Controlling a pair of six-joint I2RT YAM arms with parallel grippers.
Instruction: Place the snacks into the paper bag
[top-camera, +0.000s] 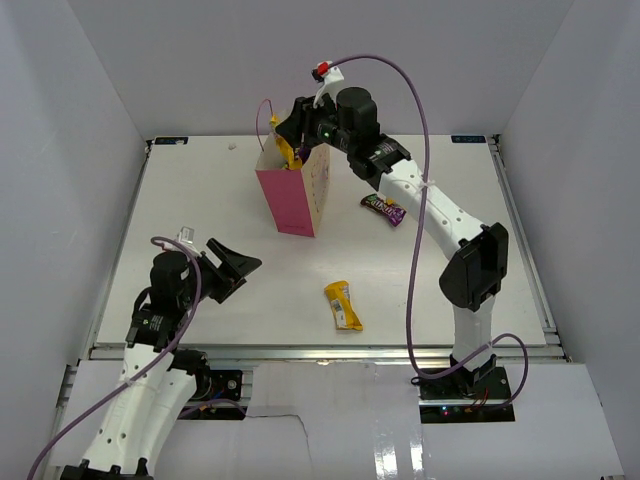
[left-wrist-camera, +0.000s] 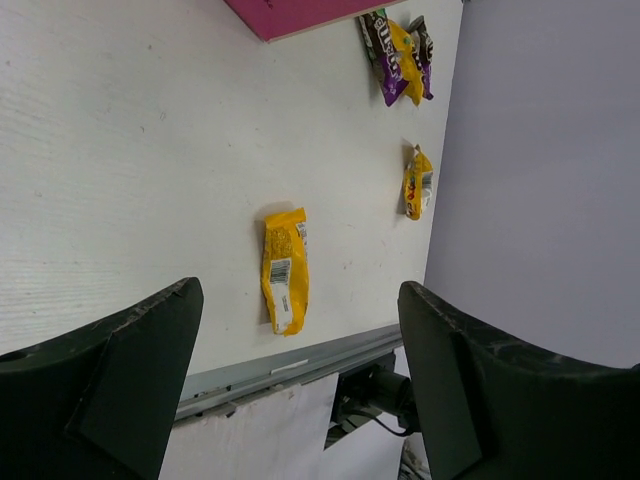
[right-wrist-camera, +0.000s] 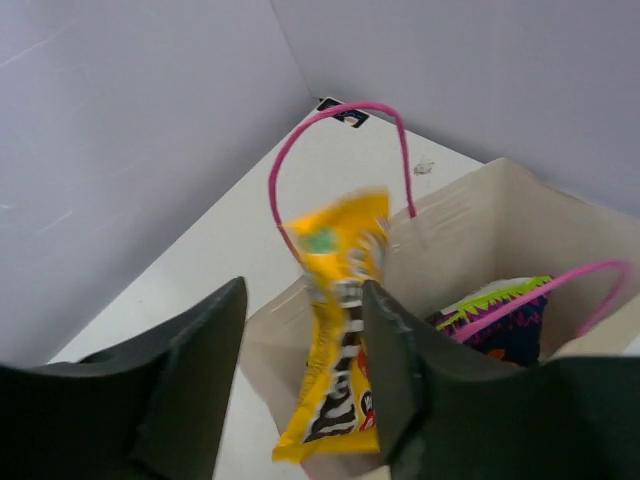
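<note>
The middle of the near yellow packet is below my left gripper, to its right in the top view, so I need to move my left gripper across and down onto it next.
The paper bag (top-camera: 290, 200) stands upright at the table's back middle, pink front toward me. My right gripper (top-camera: 290, 135) hovers over its mouth, jaws apart. A blurred yellow candy packet (right-wrist-camera: 340, 330) hangs between the fingers beside the right one, partly inside the bag (right-wrist-camera: 470, 230). The dark blue-purple chip bag (right-wrist-camera: 500, 320) lies inside. On the table lie a yellow packet (top-camera: 343, 305), purple and brown bars (top-camera: 384, 209), and another yellow packet (left-wrist-camera: 417, 182). My left gripper (top-camera: 232, 265) is open and empty above the front left, with the near packet (left-wrist-camera: 284, 270) ahead of it.
The bag's pink cord handles (right-wrist-camera: 330, 120) loop up around the right gripper (right-wrist-camera: 305, 300). The table's front metal rail (left-wrist-camera: 290, 365) runs nearer me than the left gripper (left-wrist-camera: 300, 300). Grey walls enclose the table on three sides.
</note>
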